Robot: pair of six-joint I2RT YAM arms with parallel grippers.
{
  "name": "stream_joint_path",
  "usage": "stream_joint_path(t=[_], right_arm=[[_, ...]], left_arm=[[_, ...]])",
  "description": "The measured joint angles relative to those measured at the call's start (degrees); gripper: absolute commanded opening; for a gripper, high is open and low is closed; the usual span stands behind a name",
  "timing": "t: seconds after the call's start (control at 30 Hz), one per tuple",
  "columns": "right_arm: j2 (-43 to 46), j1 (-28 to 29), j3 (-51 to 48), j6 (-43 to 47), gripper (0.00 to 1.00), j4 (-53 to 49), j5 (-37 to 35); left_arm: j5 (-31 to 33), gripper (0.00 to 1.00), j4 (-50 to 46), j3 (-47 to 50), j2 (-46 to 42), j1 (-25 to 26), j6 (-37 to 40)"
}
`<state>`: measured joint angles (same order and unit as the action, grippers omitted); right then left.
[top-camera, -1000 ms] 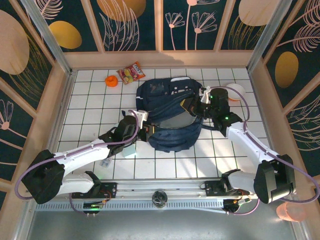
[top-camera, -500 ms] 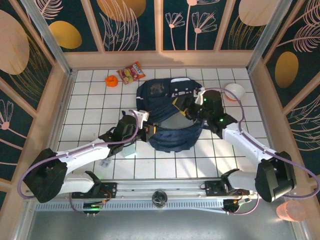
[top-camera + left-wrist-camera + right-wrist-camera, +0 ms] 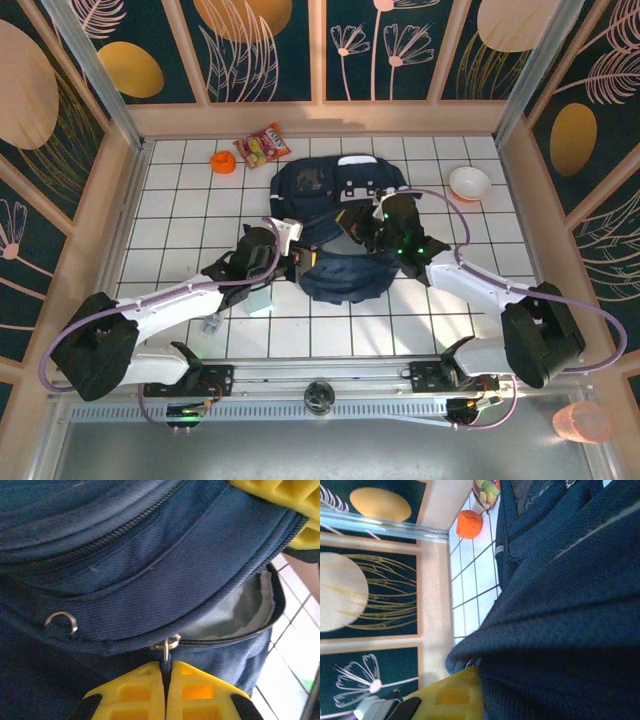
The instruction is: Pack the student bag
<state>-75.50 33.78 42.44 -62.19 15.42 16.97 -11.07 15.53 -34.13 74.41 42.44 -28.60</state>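
The dark tab is in my left gripper, and the opening gapes only on one side of it. Next I will pull it outward along the bag's still-closed side edge, then let go of it.
The student bag, dark navy, lies in the middle of the tiled table. Its main opening shows grey lining. My left gripper is at the bag's near left edge. Its yellow fingers are shut on the dark tab of the zipper pull. My right gripper sits on the bag's upper flap, shut on the navy fabric. One yellow finger shows there; cloth hides the other. The right gripper's yellow fingers also appear at the opening's far rim.
A white bowl stands at the back right. An orange object and a snack packet lie at the back left. A pale box rests under my left arm. Wooden walls enclose the table.
My right gripper travelled left across the bag, staying shut on the flap fabric. The bag's opening is squeezed narrower. My left gripper stayed put on the zipper pull.
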Motion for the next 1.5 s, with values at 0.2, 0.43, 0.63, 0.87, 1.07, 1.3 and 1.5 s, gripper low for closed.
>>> stream_joint_path(t=[0.2,0.43,0.63,0.87,1.07,1.3,1.5], right_arm=[[2.69,-5.68,3.43,6.47,0.0,-8.2,7.65],[3.63,-11.98,9.18,13.73,0.0,-17.22,18.67],[3.61,-13.79,12.98,17.07,0.0,-22.64,24.44],[3.61,-14.38,13.79,17.4,0.0,-23.71,25.62],[3.93,-14.16,13.7,16.52,0.0,-24.7,20.85],[7.89,-13.53,8.31,11.26,0.0,-18.58,13.79],[8.17,-10.64,6.67,8.2,0.0,-13.81,9.97]], left_arm=[[1.07,0.0,-0.87,0.11,-1.9,-2.19,2.16],[2.69,0.0,1.03,0.11,-2.49,-7.39,5.22],[3.98,0.0,0.5,-0.9,0.63,-11.13,9.7],[8.31,0.0,-0.87,-5.77,6.08,-13.75,15.04],[4.02,0.0,2.69,-12.0,15.04,-16.87,14.88],[-0.02,0.31,1.84,-19.69,21.31,-18.23,11.96],[6.32,0.59,-7.32,-16.2,14.16,-22.93,4.66]])
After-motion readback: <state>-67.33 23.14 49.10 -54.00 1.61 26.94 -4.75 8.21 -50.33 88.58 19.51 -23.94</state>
